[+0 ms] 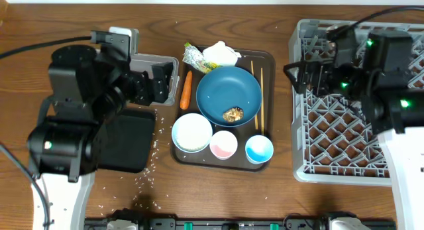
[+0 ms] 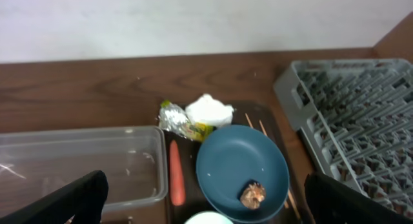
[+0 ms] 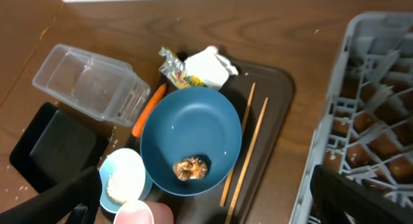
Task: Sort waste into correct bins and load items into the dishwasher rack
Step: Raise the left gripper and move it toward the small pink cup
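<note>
I need to move my left gripper back and down next, onto the pink cup's bowl-side rim [image 1: 212, 144], which faces up below it and to its right in the overhead view.
On the dark-brown serving tray [image 1: 265, 57] sit the dark-blue dish [image 1: 228, 91] with a brown food lump [image 1: 232, 114], the white bowl [image 1: 192, 132], pink cup [image 1: 223, 145], blue cup [image 1: 259, 149], chopsticks [image 1: 257, 97], carrot [image 1: 187, 89], yellow-green wrapper [image 1: 193, 57] and white tissue [image 1: 220, 54]. The clear tub [image 1: 159, 59] and black tray [image 1: 129, 140] lie left of it. The grey rack [image 1: 344, 134] is at the right. My left gripper [image 1: 159, 84] hangs open and empty over the tub's right end. My right gripper [image 1: 308, 74] is open and empty over the rack's left edge.
Loose white rice grains [image 1: 149, 167] are scattered on the wooden table in front of the black tray. The table is bare at the back left. The left arm hides much of the clear tub.
</note>
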